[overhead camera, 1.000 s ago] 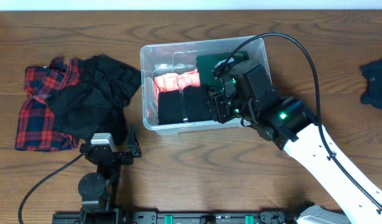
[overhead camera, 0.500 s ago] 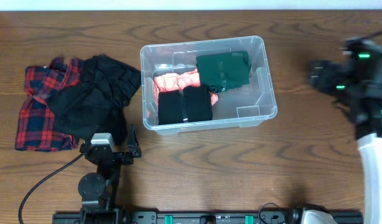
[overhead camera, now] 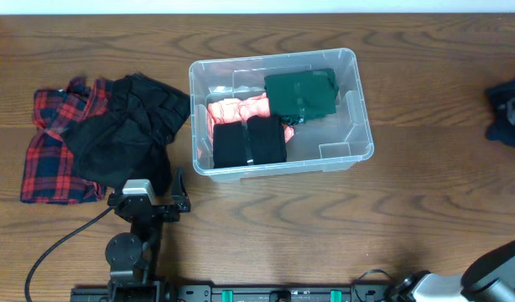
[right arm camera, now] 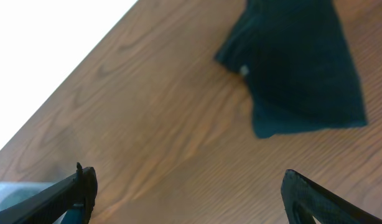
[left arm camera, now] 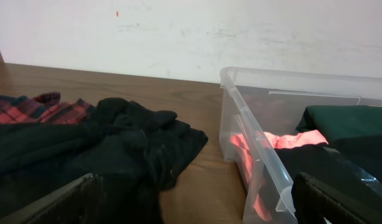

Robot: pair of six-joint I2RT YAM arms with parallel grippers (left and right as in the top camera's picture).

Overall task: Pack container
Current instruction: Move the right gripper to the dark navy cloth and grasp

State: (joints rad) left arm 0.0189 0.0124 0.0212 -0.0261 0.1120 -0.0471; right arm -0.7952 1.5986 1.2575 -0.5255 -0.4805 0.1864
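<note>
I will lower the open fingers of my right gripper across onto its near edge point(overhead camera: 507, 142) point(right arm camera: 308, 126), as the unpacked navy cloth lies below the gripper and to its right in the wrist view.
The clear container point(overhead camera: 364, 134) stands mid-table and holds a folded green cloth point(overhead camera: 301, 94), a pink cloth point(overhead camera: 236, 109) and a black folded cloth point(overhead camera: 249, 143). The left wrist view shows the container's near wall point(left arm camera: 253, 143) with the pink cloth point(left arm camera: 284, 140) and green cloth point(left arm camera: 346, 121) inside. My left gripper point(overhead camera: 148, 200) point(left arm camera: 197, 205) rests open near the table's front edge, empty, facing the clothes pile and the container. My right gripper point(right arm camera: 191, 199) is open and empty above bare wood, with a dark navy cloth point(right arm camera: 303, 68) lying ahead of it.
A black garment point(overhead camera: 127, 130) point(left arm camera: 116, 149) lies heaped over a red plaid shirt point(overhead camera: 48, 151) point(left arm camera: 35, 107) left of the container. The dark navy cloth point(overhead camera: 502, 109) sits at the table's right edge. A white wall stands behind the table.
My right arm has pulled out of the container and swung far right, almost out of the overhead view. Its jaws have opened. The green cloth stays in the container.
</note>
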